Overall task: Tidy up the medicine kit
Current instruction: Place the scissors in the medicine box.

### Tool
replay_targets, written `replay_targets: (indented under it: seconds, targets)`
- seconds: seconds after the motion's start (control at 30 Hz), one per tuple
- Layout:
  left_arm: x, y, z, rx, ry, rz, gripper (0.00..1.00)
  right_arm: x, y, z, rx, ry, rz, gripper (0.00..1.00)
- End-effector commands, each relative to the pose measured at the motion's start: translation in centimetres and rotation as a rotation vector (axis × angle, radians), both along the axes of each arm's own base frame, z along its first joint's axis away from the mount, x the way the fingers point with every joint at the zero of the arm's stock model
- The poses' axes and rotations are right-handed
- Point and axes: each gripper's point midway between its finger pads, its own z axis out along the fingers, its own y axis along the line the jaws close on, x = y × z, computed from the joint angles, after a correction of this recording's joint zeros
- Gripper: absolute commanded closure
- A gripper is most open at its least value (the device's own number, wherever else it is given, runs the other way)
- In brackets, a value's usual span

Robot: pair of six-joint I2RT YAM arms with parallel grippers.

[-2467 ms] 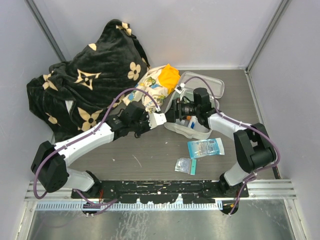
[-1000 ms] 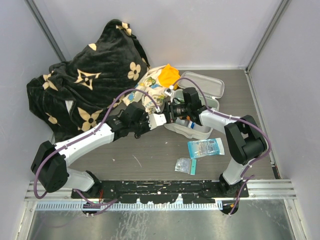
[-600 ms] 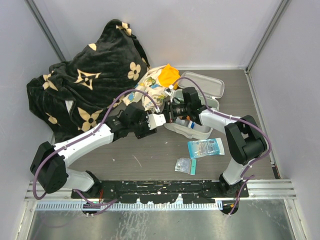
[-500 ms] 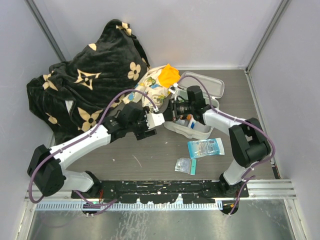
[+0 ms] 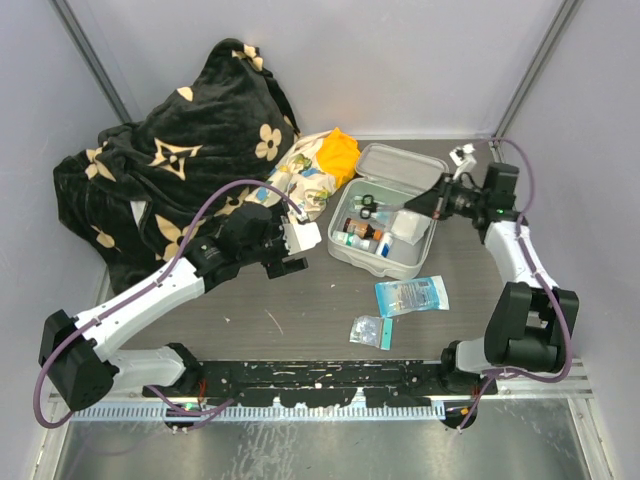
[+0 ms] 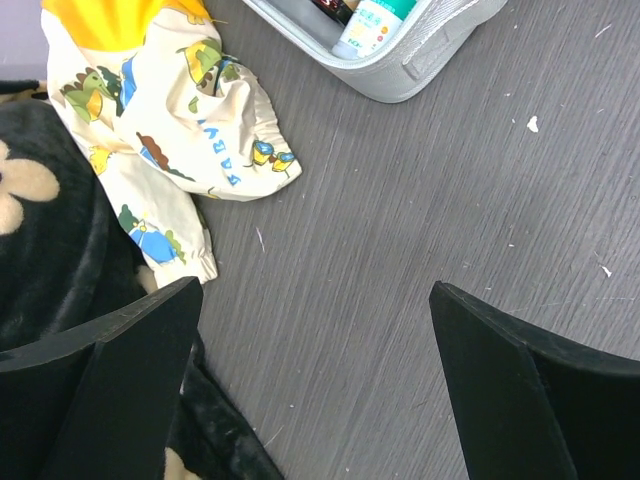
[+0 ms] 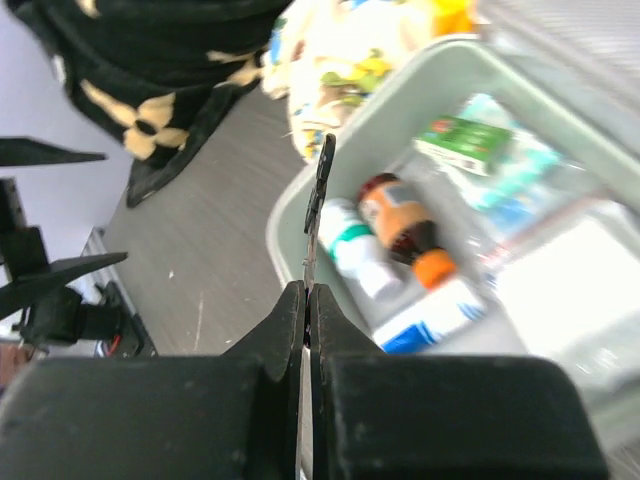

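The robot's right gripper should lower the blades of the scissors down into the kit (image 5: 385, 262) and let go of them beside the brown bottle, since there is free space between the bottle and the green box.
The medicine kit (image 5: 385, 262) lies open at the table's middle right, its lid (image 5: 400, 165) folded back. Inside are small bottles (image 5: 360, 232) and a white pad (image 5: 408, 225). My right gripper (image 5: 437, 203) hovers over the kit's right edge, shut on a thin dark flat strip (image 7: 318, 210) seen edge-on; I cannot tell what it is. Below it the right wrist view shows the kit's rim (image 7: 290, 215), a brown orange-capped bottle (image 7: 400, 225) and a white one (image 7: 355, 260). My left gripper (image 5: 300, 240) (image 6: 315, 290) stands open over bare table, left of the kit (image 6: 400, 55).
A dinosaur-print-and-orange cloth bundle (image 5: 315, 170) (image 6: 170, 130) lies just left of the kit. A big black blanket (image 5: 170, 160) (image 6: 50, 250) fills the back left. Two small blue packets (image 5: 410, 295) (image 5: 368, 330) lie on the table in front of the kit.
My right gripper has swung from the kit's left side to its right edge, shut on the thin strip. My left gripper has opened wide and backed away to the left.
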Motion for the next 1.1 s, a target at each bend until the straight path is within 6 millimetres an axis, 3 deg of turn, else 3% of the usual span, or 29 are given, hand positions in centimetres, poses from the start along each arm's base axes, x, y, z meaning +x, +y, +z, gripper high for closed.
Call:
replay_targets:
  seconds: [0.0,0.07,0.13,0.33,0.53,0.67,1.07]
  targets:
    - [1.0,-0.6,1.8,-0.055,-0.056,0.016,0.01,-0.8,-4.3,1.0,-0.139,-0.024,-0.01,0.99]
    - [1.0,-0.6,1.8,-0.057,-0.055,0.02,0.02,-0.5,-5.8,0.8,-0.225,-0.026,-0.017,0.99]
    - [0.9,-0.6,1.6,-0.056,-0.055,0.02,0.02,-0.7,-6.0,0.4,-0.21,0.002,-0.028,0.99]
    - [0.9,-0.4,1.1,-0.048,-0.05,0.026,0.02,0.5,-5.0,0.1,-0.071,0.028,-0.135,0.99]
    - [0.9,-0.3,0.7,-0.04,-0.041,0.029,0.02,1.7,-2.7,0.0,0.033,0.009,-0.17,0.99]
    - [1.0,-0.2,0.6,-0.036,-0.038,0.037,0.02,2.6,-1.3,-1.4,0.043,0.053,-0.199,0.99]
    - [0.9,-0.3,0.0,-0.026,-0.023,0.034,0.02,4.4,-0.4,-6.2,0.157,0.201,-0.272,0.99]
